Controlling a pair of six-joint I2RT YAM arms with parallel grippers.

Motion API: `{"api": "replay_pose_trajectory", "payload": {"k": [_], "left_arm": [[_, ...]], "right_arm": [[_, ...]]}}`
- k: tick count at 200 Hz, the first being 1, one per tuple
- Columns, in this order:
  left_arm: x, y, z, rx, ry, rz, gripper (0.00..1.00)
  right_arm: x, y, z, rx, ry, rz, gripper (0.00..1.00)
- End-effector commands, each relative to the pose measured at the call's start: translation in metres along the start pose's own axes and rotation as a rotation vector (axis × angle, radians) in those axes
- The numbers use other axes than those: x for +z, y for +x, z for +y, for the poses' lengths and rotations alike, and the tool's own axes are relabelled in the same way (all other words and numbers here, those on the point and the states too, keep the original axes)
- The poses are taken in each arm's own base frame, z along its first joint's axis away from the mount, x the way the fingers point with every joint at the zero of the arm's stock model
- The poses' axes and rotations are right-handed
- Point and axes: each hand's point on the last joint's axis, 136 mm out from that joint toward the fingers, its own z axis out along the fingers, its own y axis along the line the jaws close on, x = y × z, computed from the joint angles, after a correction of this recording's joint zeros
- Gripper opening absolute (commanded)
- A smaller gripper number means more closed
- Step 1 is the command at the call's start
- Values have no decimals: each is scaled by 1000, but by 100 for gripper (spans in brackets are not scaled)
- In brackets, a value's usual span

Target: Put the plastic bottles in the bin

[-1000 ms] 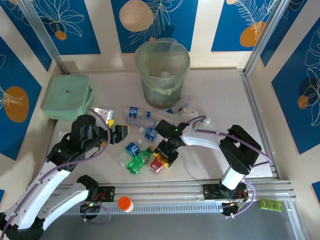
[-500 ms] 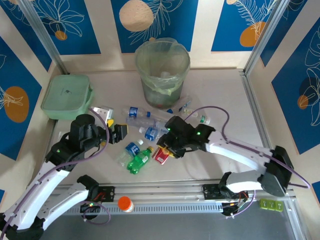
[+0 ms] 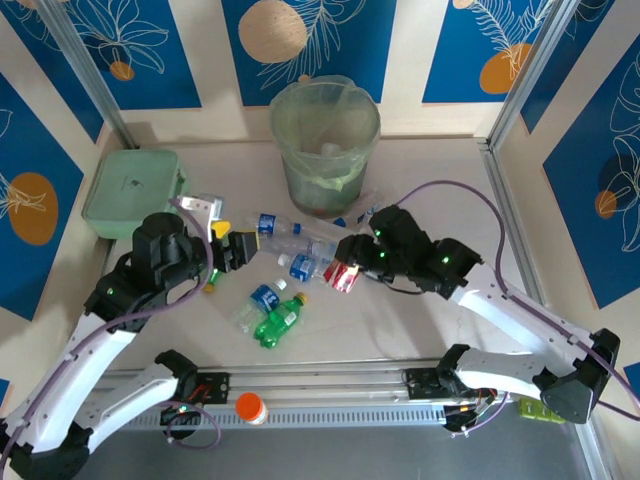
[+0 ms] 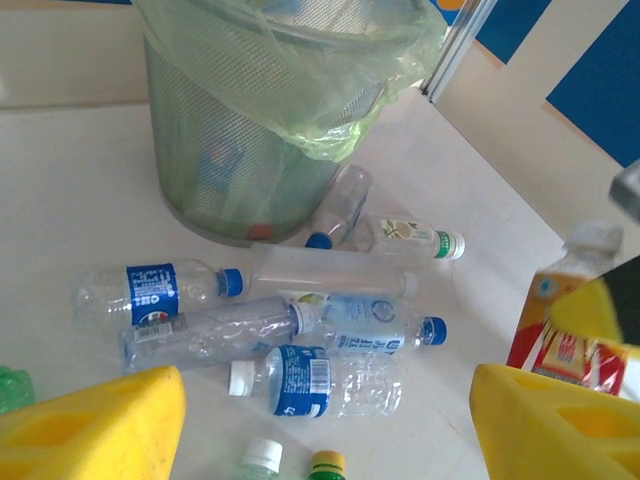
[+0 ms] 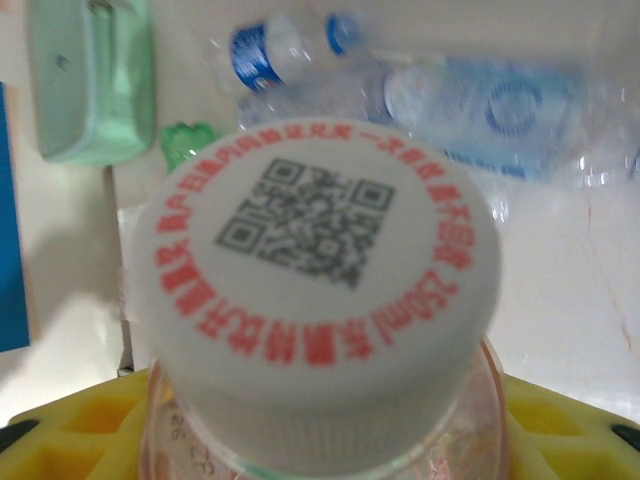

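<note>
The bin's rim is high beyond the held bottle, so my right gripper will move up and outward over the bin's opening to let go of the bottle.
The bin, lined with a pale green bag, stands at the back of the table; the left wrist view has it up close. My right gripper is shut on a red-labelled plastic bottle, held above the table in front of the bin. Its white cap faces the right wrist camera between the yellow fingers. My left gripper is open over the left side of the pile, nothing between its yellow pads. Several clear blue-labelled bottles and a green bottle lie on the table.
A mint-green lidded box sits at the back left. An orange-capped jar stands on the front rail. Two more bottles lie against the bin's base. Frame rails edge the table on the right.
My right arm has lifted the red-labelled bottle off the table and carried it up and back, towards the bin. My left gripper has shifted slightly farther back.
</note>
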Motion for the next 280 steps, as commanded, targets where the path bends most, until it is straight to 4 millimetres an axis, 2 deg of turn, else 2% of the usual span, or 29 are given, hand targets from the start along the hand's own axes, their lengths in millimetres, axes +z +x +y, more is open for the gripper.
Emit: {"api": "replay_pose_trajectory", "payload": {"k": [1,42,63,93,110,131,160,186,210,247,280], "left_arm": [[-3,-31,-14,22,45,-93,74],[-3,-58,-6,-22,-10,-217,73],[1,-57,1,-27,-46,-222,73],[10,-48,7,-5,-67,-202,73],[14,-42,11,8,-78,-194,73],[18,-38,13,15,-89,-184,73],[23,-34,15,15,-91,-173,73],[24,-36,19,32,-116,-180,74],[25,-37,22,30,-130,-181,73],[27,-34,29,26,-155,-173,75],[27,-35,30,16,-154,-176,76]], "right_arm": [[-19,-28,22,-140,-46,-40,43],[-47,-96,60,-232,-104,-141,43],[-58,-132,80,-238,-141,-190,44],[-53,-185,95,-233,-160,-236,44],[-41,-216,106,-247,-179,-253,44],[-16,-254,116,-253,-184,-244,44],[24,-292,126,-288,-173,-257,44],[64,-304,125,-235,-211,-239,44],[100,-301,130,-259,-227,-238,45],[145,-279,129,-344,-181,-183,48],[178,-259,109,-379,-78,-126,51]]}}
